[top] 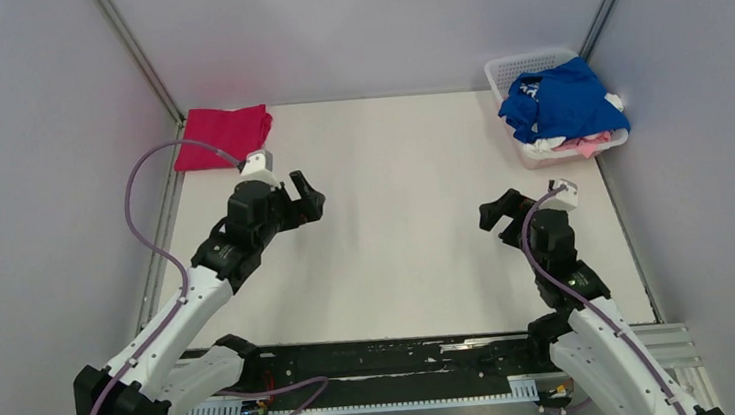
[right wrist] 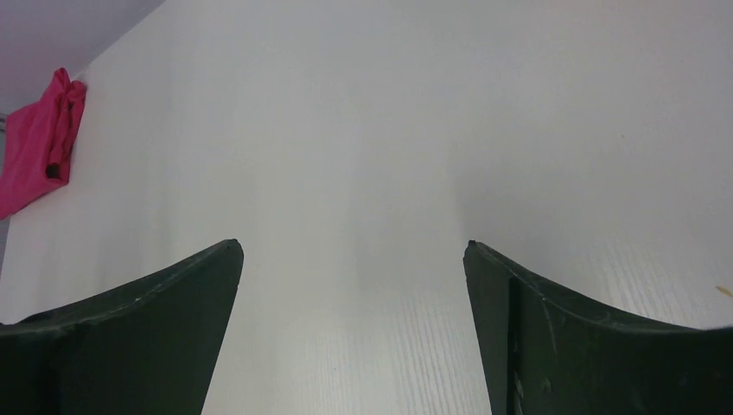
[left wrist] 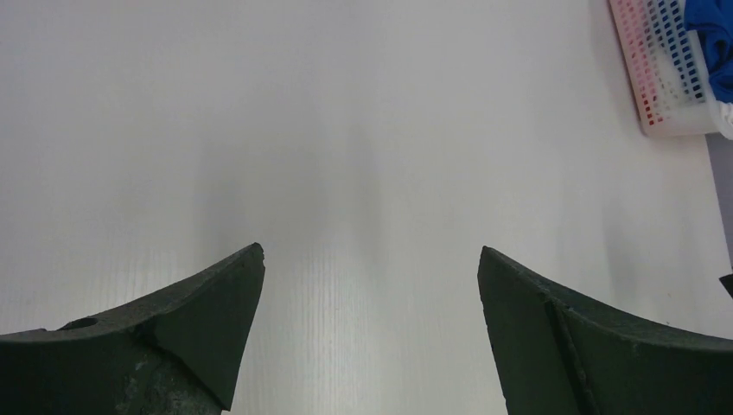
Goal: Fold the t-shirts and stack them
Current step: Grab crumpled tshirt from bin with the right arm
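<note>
The royal-blue t-shirt is on top in the basket, so the robot's right gripper should reach outward over the basket's rim and close on the royal-blue t-shirt's middle [top: 575, 99].
A folded magenta t-shirt [top: 224, 135] lies at the table's far left corner; it also shows at the left edge of the right wrist view [right wrist: 39, 143]. A crumpled royal-blue t-shirt [top: 560, 100] lies on top of a white basket [top: 522, 65] at the far right, over white and pale pink cloth [top: 587, 143]. My left gripper [top: 307, 196] is open and empty above the table, near the magenta shirt. My right gripper [top: 502, 213] is open and empty above the table, short of the basket. Both wrist views show bare table between the fingers.
The white table [top: 405, 224] is walled by grey panels on the left, back and right. The basket's corner shows at the top right of the left wrist view [left wrist: 670, 69]. A black rail [top: 387, 356] runs along the near edge between the arm bases.
</note>
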Robot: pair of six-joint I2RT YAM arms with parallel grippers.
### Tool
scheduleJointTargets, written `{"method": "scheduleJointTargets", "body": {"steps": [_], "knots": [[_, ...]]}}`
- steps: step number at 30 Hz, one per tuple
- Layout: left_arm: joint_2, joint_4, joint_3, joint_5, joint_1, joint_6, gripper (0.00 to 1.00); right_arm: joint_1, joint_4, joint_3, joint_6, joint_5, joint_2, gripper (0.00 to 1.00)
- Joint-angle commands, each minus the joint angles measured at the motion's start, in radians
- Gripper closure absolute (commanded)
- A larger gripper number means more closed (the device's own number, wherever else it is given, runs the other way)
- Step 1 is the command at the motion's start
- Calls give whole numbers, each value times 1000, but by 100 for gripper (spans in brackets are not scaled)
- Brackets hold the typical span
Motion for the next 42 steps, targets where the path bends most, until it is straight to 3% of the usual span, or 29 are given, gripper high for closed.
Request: {"method": "scheduleJointTargets", "body": {"steps": [1,10,16,18,29,42], "knots": [[-44,-23,-10,-51,1,25,0,-1,11,38,29,-14,-28,0],[-73,2,-1,-49,2,15,0,0,110,163,-19,56,24,0],[-47,23,62,-64,1,30,0,-42,106,376,-116,295,280,0],[-47,46,67,-71,2,41,0,-91,72,473,-124,311,382,0],[-48,11,66,-311,1,25,0,-422,19,882,-250,69,872,0],[-31,84,39,-258,2,80,0,-609,-141,1310,-272,-122,1364,4]]}}
